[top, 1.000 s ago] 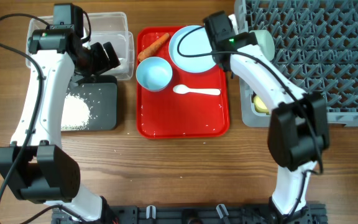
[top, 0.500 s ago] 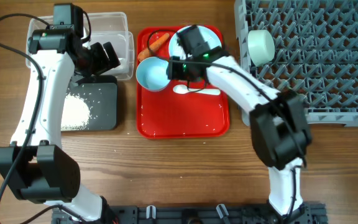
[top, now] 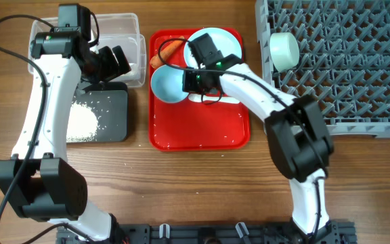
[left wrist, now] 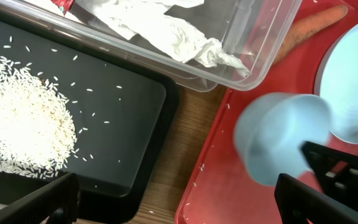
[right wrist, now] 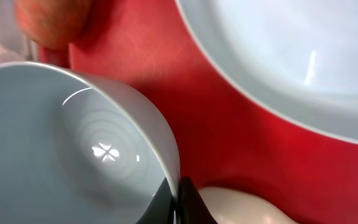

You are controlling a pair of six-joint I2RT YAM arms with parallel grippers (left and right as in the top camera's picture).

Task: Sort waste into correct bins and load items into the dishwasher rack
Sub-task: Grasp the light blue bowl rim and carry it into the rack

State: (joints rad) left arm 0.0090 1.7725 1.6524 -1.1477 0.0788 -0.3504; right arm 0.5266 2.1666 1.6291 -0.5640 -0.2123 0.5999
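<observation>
My right gripper rises next and swings over to the grey rack, free beside the tipped mint-green bowl. It then tilts the light blue bowl and brings it down in.
My right gripper [top: 193, 81] is shut on the right rim of the light blue bowl [top: 168, 85] over the red tray [top: 198, 130]; its fingertips [right wrist: 178, 194] pinch the thin wall of this bowl [right wrist: 73, 155]. In the left wrist view the bowl [left wrist: 278, 146] is blurred. The pale blue plate [top: 225, 42], orange carrot [top: 167, 50] and white spoon [top: 227, 100] lie on the tray, partly under the arm. My left gripper [top: 111, 62] hangs open and empty between the clear tub [top: 128, 27] and the black tray [top: 114, 115], its fingers [left wrist: 36, 202] wide apart.
White rice [left wrist: 20, 124] is heaped on the black tray. Crumpled tissue [left wrist: 166, 34] lies in the clear tub. A mint-green bowl [top: 284, 50] lies in the grey rack [top: 347, 68] at the right. A few rice grains dot the red tray's edge [left wrist: 201, 168].
My right gripper swung left over the red tray and shut on the light blue bowl's rim, shifting the bowl slightly. The left arm has not moved.
</observation>
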